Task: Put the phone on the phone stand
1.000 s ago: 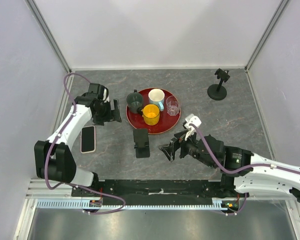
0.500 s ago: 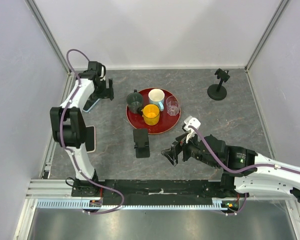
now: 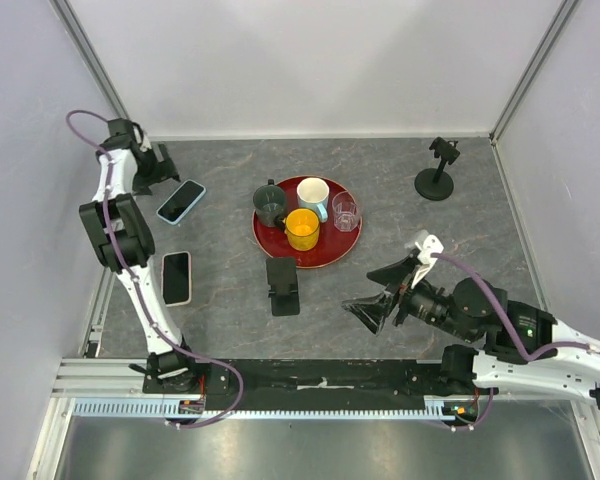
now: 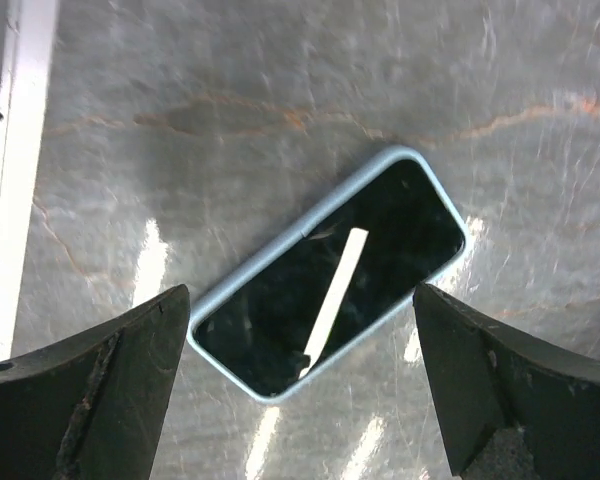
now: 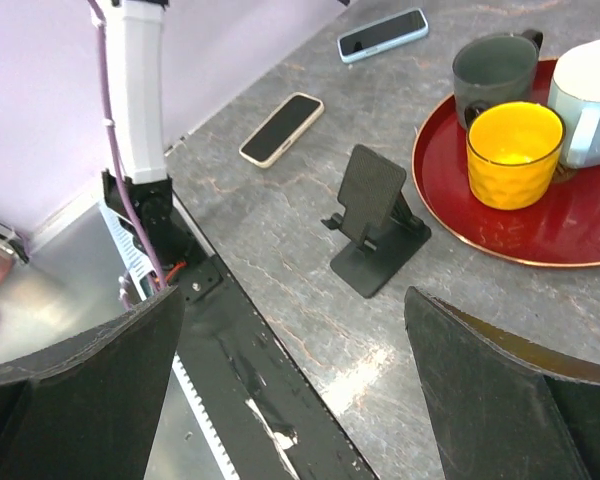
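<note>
My left gripper needs to move down and to the right in the top view around the blue phone's long edges, because they are below its open fingers.
Two phones lie flat on the table at the left. One has a light blue case (image 3: 181,201) (image 4: 330,270) (image 5: 383,35), the other a cream case (image 3: 176,277) (image 5: 281,129). The black phone stand (image 3: 283,285) (image 5: 375,215) stands empty in front of the red tray. My left gripper (image 3: 158,163) (image 4: 300,297) is open in the back-left corner, hovering above the blue phone without touching it. My right gripper (image 3: 370,312) (image 5: 294,300) is open and empty, to the right of the stand and facing it.
A red tray (image 3: 332,251) (image 5: 580,235) holds a grey mug (image 3: 271,205), a yellow cup (image 3: 302,228), a white cup (image 3: 313,194) and a glass (image 3: 345,211). A black clamp-type holder on a round base (image 3: 437,170) stands at the back right. Walls close in three sides.
My left arm has swung from beside the tray to the back-left corner, leaving the blue phone uncovered. My right gripper has drawn back to the right, away from the stand.
</note>
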{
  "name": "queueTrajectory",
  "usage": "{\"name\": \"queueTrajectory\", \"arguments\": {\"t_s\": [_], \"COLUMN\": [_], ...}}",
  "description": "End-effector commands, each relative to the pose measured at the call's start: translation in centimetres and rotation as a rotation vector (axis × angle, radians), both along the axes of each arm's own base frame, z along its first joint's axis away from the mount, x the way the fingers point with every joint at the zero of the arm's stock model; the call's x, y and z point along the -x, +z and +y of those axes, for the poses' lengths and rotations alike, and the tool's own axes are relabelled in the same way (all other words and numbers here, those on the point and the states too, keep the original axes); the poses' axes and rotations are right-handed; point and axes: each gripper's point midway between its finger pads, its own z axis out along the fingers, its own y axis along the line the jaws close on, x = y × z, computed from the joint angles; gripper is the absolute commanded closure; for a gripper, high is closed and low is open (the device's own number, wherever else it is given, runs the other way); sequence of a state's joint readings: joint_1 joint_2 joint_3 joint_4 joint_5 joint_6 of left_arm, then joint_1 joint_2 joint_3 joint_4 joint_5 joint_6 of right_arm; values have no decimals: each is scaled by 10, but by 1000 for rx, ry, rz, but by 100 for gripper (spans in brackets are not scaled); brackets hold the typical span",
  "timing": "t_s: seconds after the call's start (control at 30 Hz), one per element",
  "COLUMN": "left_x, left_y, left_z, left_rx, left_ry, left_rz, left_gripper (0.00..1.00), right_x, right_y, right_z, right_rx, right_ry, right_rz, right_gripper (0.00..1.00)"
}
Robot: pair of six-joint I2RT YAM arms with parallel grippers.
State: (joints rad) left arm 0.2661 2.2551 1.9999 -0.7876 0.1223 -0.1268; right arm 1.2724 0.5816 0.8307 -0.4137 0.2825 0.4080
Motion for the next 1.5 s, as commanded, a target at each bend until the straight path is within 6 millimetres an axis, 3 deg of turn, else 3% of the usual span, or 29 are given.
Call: {"name": "queueTrajectory", "arguments": {"t_s": [0.0, 0.13, 0.37, 0.67, 0.9, 1.03, 1.27, 1.47], "left_x": [-28, -36, -36, 0, 38, 42, 55, 51], "left_y": [5, -2, -21, -44, -49, -44, -69, -72], "left_z": [2, 11, 2, -16, -37, -47, -42, -44], "left_rx": [227, 266, 344, 382, 298, 155, -43, -128], "left_ry": [26, 67, 112, 80, 33, -11, -41, -111], "left_rz": [-91, -97, -52, 69, 107, 117, 258, 323], "left_gripper": [2, 3, 7, 9, 9, 8, 6, 4], "right_x": [5, 2, 1, 9, 10, 14, 15, 11], "right_y": [23, 22, 19, 31, 30, 31, 29, 31], "right_z": [0, 2, 12, 7, 2, 2, -8, -18], "right_rx": [-79, -57, -49, -104, -126, -137, -144, -147], "right_ry": [28, 20, 26, 57, 55, 73, 60, 26], "right_rz": [-21, -31, -21, -19, -22, -19, -16, -25], "right_gripper": [2, 2, 2, 2, 2, 2, 2, 2]}}
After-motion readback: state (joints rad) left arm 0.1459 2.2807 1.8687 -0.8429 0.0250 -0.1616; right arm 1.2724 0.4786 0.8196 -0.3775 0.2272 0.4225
